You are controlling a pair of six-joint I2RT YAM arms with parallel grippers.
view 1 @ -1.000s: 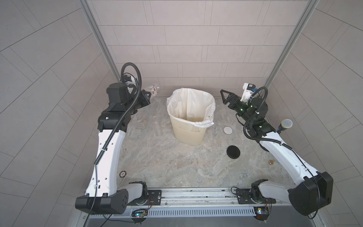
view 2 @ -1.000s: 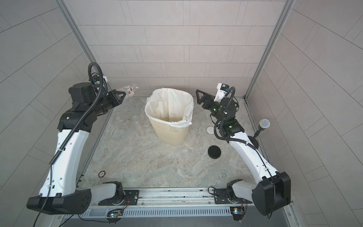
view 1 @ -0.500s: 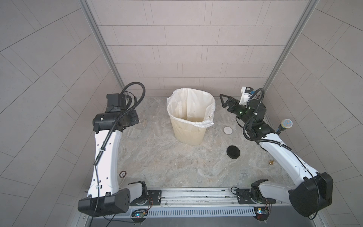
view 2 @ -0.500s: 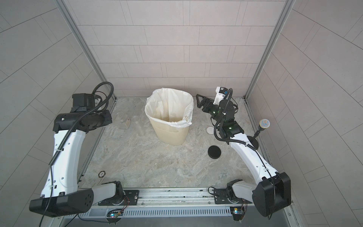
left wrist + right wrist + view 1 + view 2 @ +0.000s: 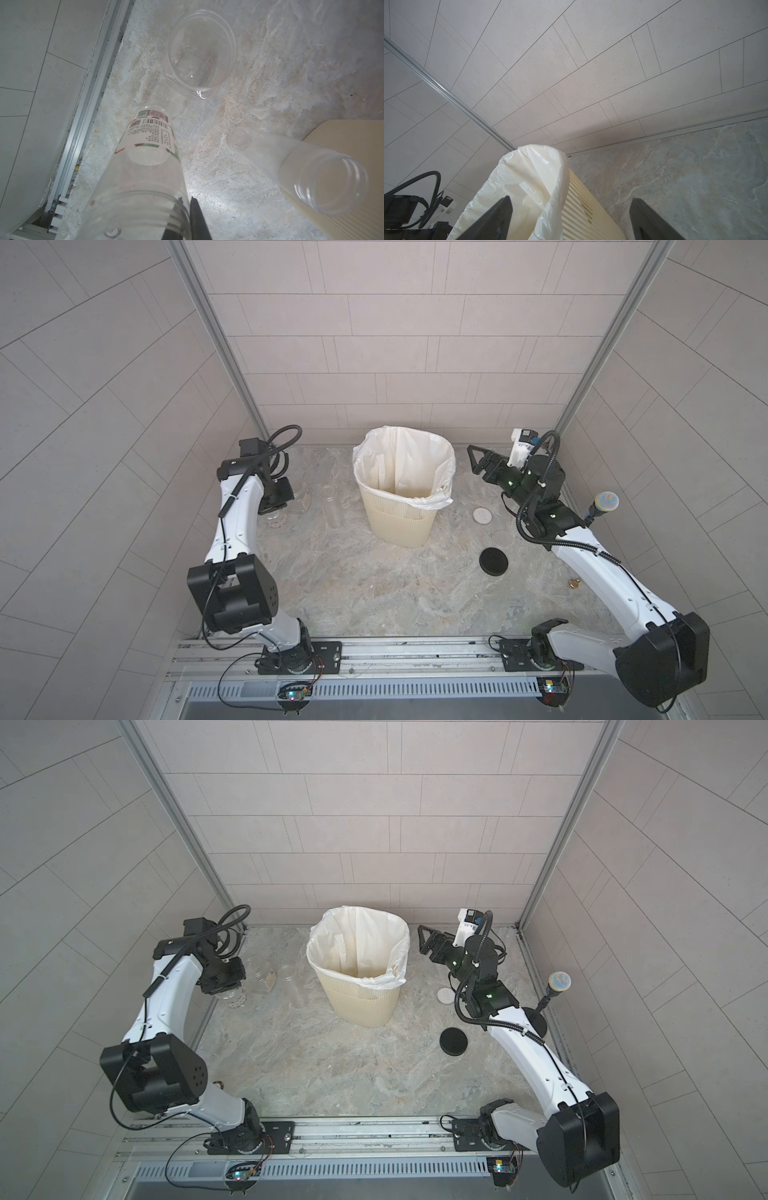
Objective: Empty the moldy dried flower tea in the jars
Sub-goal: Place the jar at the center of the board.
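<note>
I will lower the upright, empty-looking jar with my left gripper next, until the jar stands on the bare tabletop by the wall bar [image 5: 271, 528] [image 5: 119, 121] below the gripper. Then I will release the jar's rim.
My left gripper [image 5: 186, 200] is shut on the rim of the small clear jar with the red-white label [image 5: 145, 170], one finger inside the wall and one outside. That jar [image 5: 276, 520] hangs upright, mouth up, at the table's left edge; I cannot tell whether its base touches. Beside it stand a squat clear jar [image 5: 300, 497] and a tall slim jar [image 5: 332, 506], both open and see-through. The tea is out of view. My right gripper [image 5: 473, 460] hovers open, right of the cream bin [image 5: 399, 518].
A white liner [image 5: 444, 499] drapes over the bin's rim. Right of the bin lie a white lid [image 5: 482, 515] and a black lid [image 5: 493, 561]. A stand with a colourful round head [image 5: 606, 502] is at the right wall. The left wall rail [image 5: 83, 116] runs close to the held jar.
My left arm has swung down from the back-left corner, carrying the labelled jar from a raised tilt to upright beside the other jars. The right arm has barely moved.
</note>
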